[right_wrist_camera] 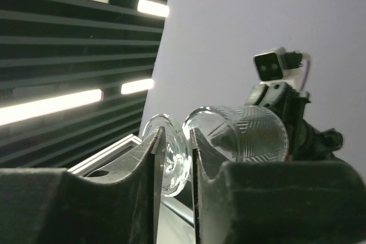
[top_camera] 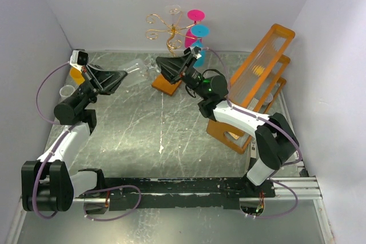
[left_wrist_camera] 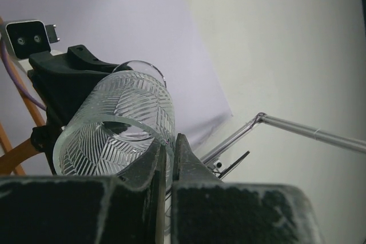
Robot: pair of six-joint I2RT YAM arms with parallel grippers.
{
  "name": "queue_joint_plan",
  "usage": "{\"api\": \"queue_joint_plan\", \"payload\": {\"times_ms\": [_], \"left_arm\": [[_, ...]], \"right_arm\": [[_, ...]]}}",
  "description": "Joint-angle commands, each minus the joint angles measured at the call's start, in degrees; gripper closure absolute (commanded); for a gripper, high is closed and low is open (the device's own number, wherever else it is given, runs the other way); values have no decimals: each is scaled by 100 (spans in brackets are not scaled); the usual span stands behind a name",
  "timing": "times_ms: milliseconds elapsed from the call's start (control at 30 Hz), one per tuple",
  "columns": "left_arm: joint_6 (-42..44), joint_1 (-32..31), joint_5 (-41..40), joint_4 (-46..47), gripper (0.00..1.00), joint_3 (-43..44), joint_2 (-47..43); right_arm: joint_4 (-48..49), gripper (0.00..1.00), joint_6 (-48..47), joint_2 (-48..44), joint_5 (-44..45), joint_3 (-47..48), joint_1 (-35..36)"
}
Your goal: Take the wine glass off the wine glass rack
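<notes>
The wine glass is sideways. Next I need to lower my left gripper to the left in the top view to the tabletop by the clear cup, turn the glass upright and let go of it.
A clear patterned wine glass (top_camera: 137,68) hangs on its side above the table, between my two grippers. My left gripper (top_camera: 122,75) is shut on its rim; the left wrist view shows the fingertips (left_wrist_camera: 171,141) pinching the wall of the bowl (left_wrist_camera: 123,112). My right gripper (top_camera: 160,64) straddles the glass's foot (right_wrist_camera: 171,155), and in the right wrist view its jaws (right_wrist_camera: 174,132) stand slightly apart with a thin gap beside the foot. The gold wire wine glass rack (top_camera: 170,30) stands behind on its orange base (top_camera: 166,87).
Pink (top_camera: 195,14) and blue (top_camera: 199,30) glasses hang on the rack's right side. A big orange frame with clear panels (top_camera: 257,78) leans at the right. An orange cup (top_camera: 76,75) and a clear cup (top_camera: 67,91) sit by the left wall.
</notes>
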Motion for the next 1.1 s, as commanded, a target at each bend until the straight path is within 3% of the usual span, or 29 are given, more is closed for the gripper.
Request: {"api": "queue_joint_plan", "payload": {"times_ms": [0,100,267,333,433,500,567,667,767,833,1067], "left_arm": [[-711,-54,255,1799,93,284,-184],[-254,-53,515,1093,93,285,-454],[1166,-57,1279,-1030,93,548,-944],[1527,-61,1415,-1540,93,524,-1027],[1940,-61,1533,-2366,93,415,-1106],[2689,-58,1617,-3536,93,558,-1229],[4532,-62,1514,-6137,93,1054,-1377],[7446,-66,13,-10372,93,2529,-1303],[8706,-61,-1519,-12657,93,3520,-1026],[9000,-61,-2107,-13274,93,3591,-982],[9440,-61,-3475,-13990,93,2730,-935]], "right_arm": [[-258,69,-417,-136,-344,-353,-305],[-951,48,-1061,-538,-458,-492,-603],[-2442,20,-2319,-1259,-586,-707,-1061],[-3405,10,-3075,-1593,-435,-569,-1177],[-4549,3,-4171,-1909,-211,42,-1184],[-4962,3,-4669,-1948,-255,334,-1188],[-5155,3,-4938,-1946,-373,497,-1184],[-5029,3,-5040,-1866,-805,589,-1185],[-5018,3,-5189,-1803,-1211,707,-1187],[-5034,3,-5368,-1820,-1362,739,-1186],[-5761,2,-6416,-2218,-1109,950,-1186]]}}
